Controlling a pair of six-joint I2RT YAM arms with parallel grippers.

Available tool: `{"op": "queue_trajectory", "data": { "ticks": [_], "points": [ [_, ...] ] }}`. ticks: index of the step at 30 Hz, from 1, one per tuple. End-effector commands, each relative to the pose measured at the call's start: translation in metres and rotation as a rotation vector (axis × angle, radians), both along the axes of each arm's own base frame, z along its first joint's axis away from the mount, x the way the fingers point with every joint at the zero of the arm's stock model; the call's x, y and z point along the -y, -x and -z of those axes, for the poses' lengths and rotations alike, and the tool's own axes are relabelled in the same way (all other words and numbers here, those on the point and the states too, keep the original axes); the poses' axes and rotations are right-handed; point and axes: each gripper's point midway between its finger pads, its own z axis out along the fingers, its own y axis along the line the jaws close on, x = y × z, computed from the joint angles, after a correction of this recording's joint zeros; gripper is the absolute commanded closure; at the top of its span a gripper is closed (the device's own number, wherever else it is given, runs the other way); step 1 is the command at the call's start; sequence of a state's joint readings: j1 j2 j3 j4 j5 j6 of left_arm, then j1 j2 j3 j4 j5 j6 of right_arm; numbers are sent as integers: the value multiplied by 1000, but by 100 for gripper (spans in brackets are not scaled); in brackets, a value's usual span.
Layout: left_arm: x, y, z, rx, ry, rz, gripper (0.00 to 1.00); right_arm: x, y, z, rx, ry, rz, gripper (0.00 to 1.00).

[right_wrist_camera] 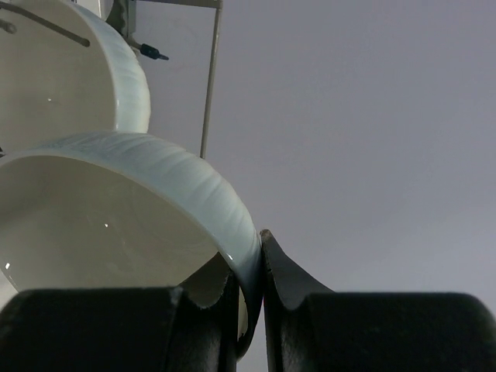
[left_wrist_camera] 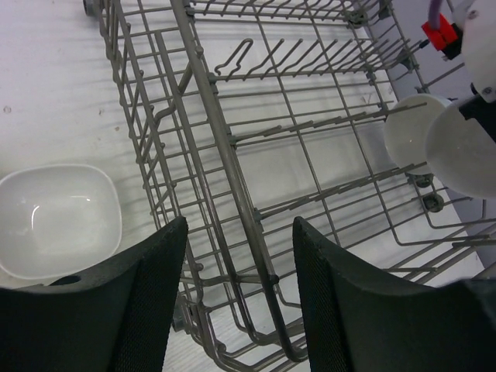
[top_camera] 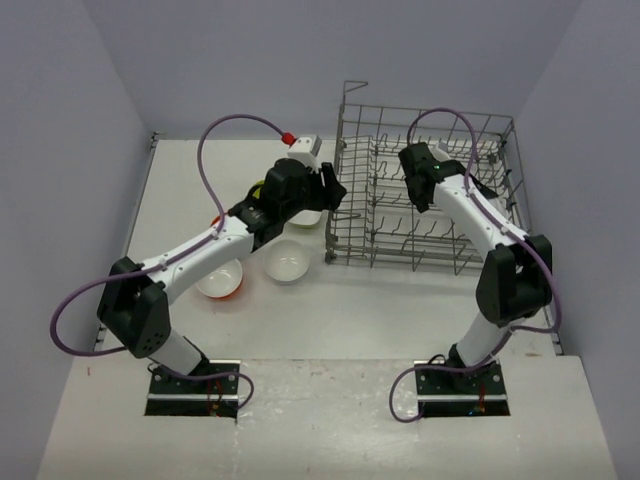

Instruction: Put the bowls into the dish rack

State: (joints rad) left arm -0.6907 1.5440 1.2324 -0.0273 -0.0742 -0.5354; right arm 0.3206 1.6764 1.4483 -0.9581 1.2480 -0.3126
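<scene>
The rack's wires by the second bowl are below my right gripper. My right gripper should now move down and to the left in the top view, and let go of the bowl.
The grey wire dish rack [top_camera: 440,235] stands at the back right. My left gripper [top_camera: 333,192] hangs at its left wall. In the left wrist view the gripper [left_wrist_camera: 240,226] is open, its fingers on either side of the rack's top rail [left_wrist_camera: 225,155] without touching it. A white squarish bowl [left_wrist_camera: 58,217] sits on the table just left of it. My right gripper [right_wrist_camera: 262,242] is shut on the rim of a white round bowl [right_wrist_camera: 116,209] inside the rack. A second white bowl [right_wrist_camera: 70,70] stands just behind that one.
On the table left of the rack are a white round bowl [top_camera: 287,262], an orange bowl with a white inside [top_camera: 221,281] and a yellow-green bowl [top_camera: 257,187], partly hidden by my left arm. Grey walls close in the table.
</scene>
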Motion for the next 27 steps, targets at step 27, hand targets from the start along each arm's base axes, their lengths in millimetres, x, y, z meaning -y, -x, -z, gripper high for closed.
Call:
{"op": "queue_trajectory", "data": {
  "ticks": [27],
  "points": [
    [18, -3, 12, 14, 13, 65, 55, 3, -57, 10, -110, 277, 79, 100]
  ]
}}
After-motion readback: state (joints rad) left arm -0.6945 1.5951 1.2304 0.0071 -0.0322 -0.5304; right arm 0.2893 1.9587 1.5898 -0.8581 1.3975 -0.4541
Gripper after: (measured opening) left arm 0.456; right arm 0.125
